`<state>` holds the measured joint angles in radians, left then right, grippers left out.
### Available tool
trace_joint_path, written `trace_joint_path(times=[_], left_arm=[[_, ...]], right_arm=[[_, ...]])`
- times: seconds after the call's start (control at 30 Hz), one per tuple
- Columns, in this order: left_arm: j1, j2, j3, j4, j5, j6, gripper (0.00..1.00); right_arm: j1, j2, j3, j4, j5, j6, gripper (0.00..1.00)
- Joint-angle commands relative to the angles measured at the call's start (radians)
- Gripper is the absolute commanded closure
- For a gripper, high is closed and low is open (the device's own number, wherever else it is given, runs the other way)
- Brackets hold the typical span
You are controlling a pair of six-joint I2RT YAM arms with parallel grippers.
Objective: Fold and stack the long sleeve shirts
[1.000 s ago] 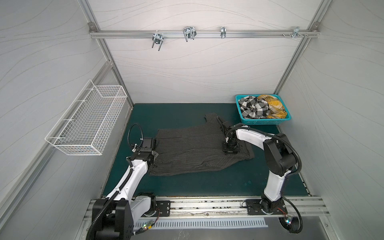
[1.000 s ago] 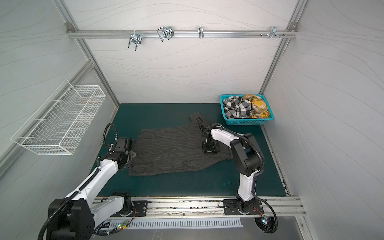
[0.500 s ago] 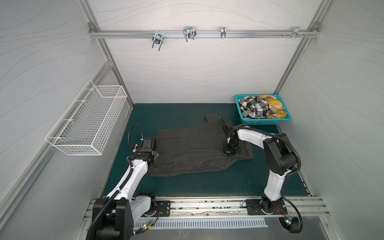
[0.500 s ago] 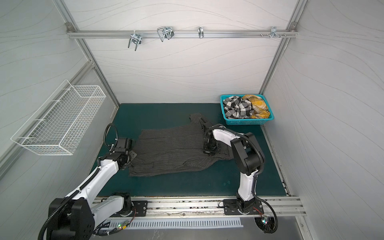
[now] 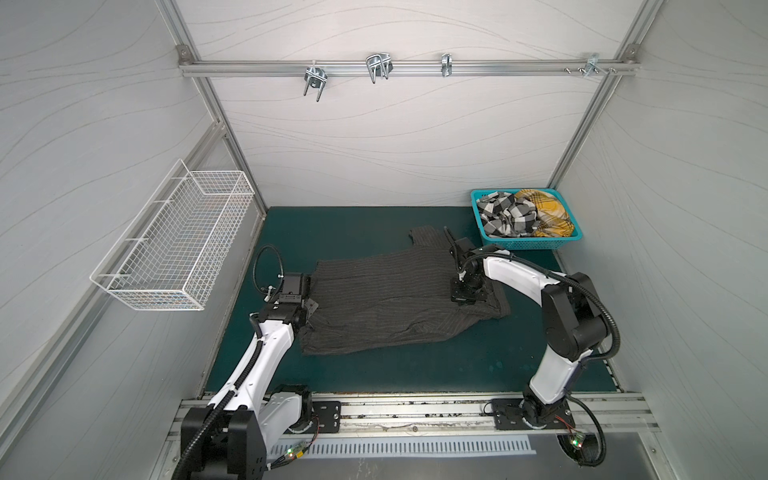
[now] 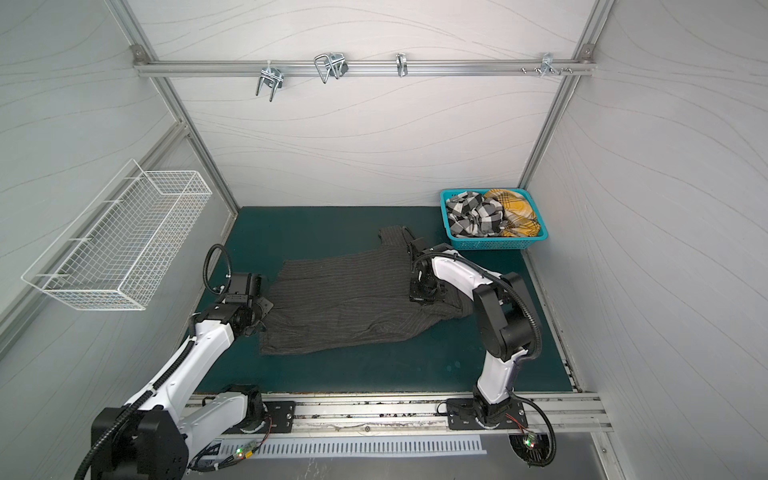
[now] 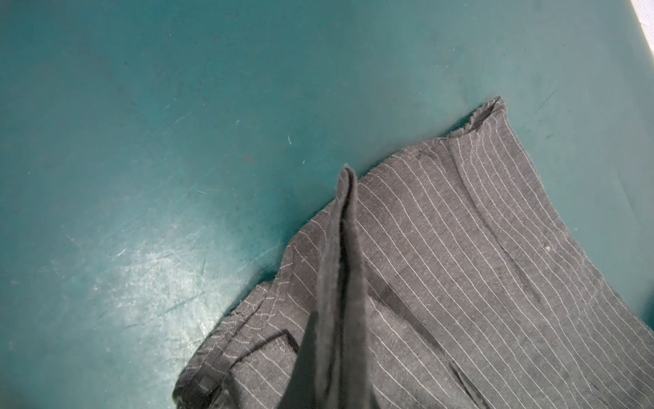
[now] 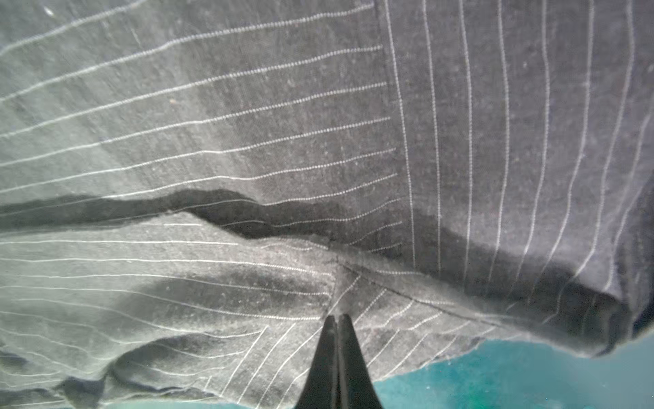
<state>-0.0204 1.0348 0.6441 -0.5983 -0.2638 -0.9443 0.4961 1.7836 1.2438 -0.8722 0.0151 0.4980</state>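
Next, my left gripper will draw the shirt's pinched edge back toward the near corner of the shirt (image 5: pixel 304 348) and release, since creases bunch there.
A charcoal grey pinstriped shirt (image 5: pixel 395 299) (image 6: pixel 345 307) lies spread on the green mat, one sleeve reaching toward the back. My left gripper (image 5: pixel 309 308) (image 6: pixel 266 309) is shut on the shirt's left edge. In the left wrist view a pinched fold of grey cloth (image 7: pixel 345 230) stands up and hides the fingertips. My right gripper (image 8: pixel 338 316) (image 5: pixel 467 297) is shut on a pinch of the same shirt near its right end, creases running to the tips. A black-and-white checked shirt (image 5: pixel 507 216) and a mustard plaid shirt (image 5: pixel 548 212) lie crumpled in the teal basket.
The teal basket (image 5: pixel 523 244) (image 6: pixel 490 244) stands at the back right corner of the mat (image 5: pixel 332 232). A white wire basket (image 5: pixel 178 245) hangs on the left wall. A metal rail with hooks (image 5: pixel 378 68) crosses the back wall.
The right gripper's jaws have closed on the grey shirt where they stood. The left gripper and the rest of the shirt have hardly moved.
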Motion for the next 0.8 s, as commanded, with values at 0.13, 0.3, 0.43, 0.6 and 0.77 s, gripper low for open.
trace_joint_path(times=[0.13, 0.3, 0.43, 0.6, 0.77], left_arm=[[0.006, -0.002, 0.035, -0.017, 0.003, -0.018, 1.00], [0.006, 0.002, 0.040, -0.014, 0.004, -0.021, 1.00], [0.006, 0.002, 0.039, -0.014, -0.003, -0.016, 1.00], [0.006, 0.002, 0.031, -0.008, -0.008, -0.013, 1.00], [0.005, 0.002, 0.023, -0.004, -0.009, -0.014, 1.00]], right_arm=[[-0.007, 0.015, -0.006, -0.008, 0.019, -0.031, 0.82], [-0.007, 0.029, 0.001, -0.009, 0.038, -0.040, 0.73], [-0.007, 0.057, -0.005, -0.002, 0.037, -0.040, 0.85], [-0.007, 0.059, -0.016, 0.010, 0.026, -0.036, 0.75], [-0.002, 0.064, -0.015, 0.013, 0.029, -0.035, 0.98]])
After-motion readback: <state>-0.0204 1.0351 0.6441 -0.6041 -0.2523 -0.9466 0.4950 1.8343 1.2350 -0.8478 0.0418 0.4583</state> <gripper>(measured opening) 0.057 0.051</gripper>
